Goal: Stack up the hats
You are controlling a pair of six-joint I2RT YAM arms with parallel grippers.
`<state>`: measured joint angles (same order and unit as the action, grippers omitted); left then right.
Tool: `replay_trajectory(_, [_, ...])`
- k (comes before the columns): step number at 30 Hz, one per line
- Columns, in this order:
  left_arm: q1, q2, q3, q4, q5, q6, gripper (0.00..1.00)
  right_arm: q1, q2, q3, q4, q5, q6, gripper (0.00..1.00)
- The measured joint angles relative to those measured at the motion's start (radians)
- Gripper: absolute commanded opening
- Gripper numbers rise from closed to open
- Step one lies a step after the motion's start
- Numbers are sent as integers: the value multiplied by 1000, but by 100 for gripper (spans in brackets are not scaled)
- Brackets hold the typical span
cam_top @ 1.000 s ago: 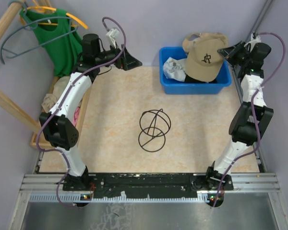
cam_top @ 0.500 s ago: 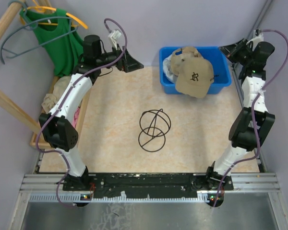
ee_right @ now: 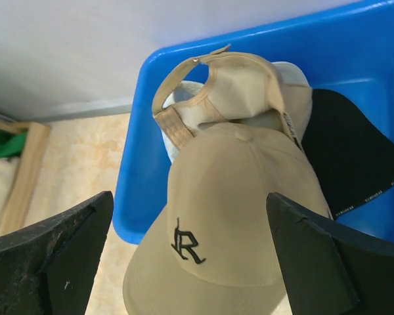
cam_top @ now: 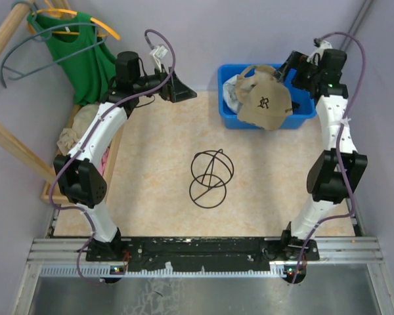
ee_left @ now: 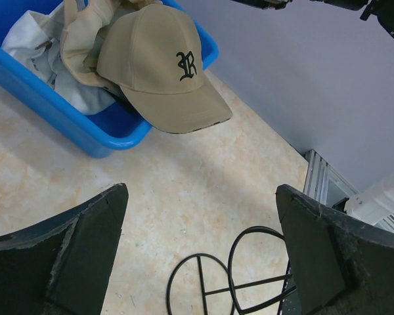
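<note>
The top of the top tan hat is my next spot, and I will bring my open right gripper down onto it.
A tan hat with a black logo lies on top of the pile in the blue bin, its brim hanging over the front rim. Under it is a second tan hat, strap up. A black hat lies at the bin's right and a white hat at its left. My right gripper hovers open over the top hat, holding nothing. My left gripper is open above the table, left of the bin.
A dark wire hat stand sits mid-table. A green shirt on a hanger and a wooden rack stand at the left, with beige cloth below them. The wall runs close behind the bin.
My right gripper opened and let go of the tan hat, which dropped onto the pile in the bin. The right arm swung left, over the bin. The left arm hardly moved.
</note>
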<state>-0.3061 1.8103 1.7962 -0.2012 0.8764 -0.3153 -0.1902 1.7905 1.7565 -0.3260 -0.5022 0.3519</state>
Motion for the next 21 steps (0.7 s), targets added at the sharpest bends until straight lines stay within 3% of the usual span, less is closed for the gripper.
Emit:
replay_trajectory(7, [0, 0, 0, -11, -4, 19, 100, 125, 82, 119, -174, 183, -138, 99])
replay_trajectory(15, [0, 0, 0, -48, -23, 53, 100, 137, 171, 123, -251, 367, -192, 99])
replay_trajectory(18, [0, 0, 2, -58, -28, 61, 100, 137, 177, 123, -240, 377, -194, 87])
replay_trajectory(19, [0, 0, 3, -63, -31, 62, 100, 137, 181, 123, -237, 376, -192, 78])
replay_trajectory(21, [0, 0, 6, -71, -35, 66, 99, 138, 188, 123, -228, 367, -185, 49])
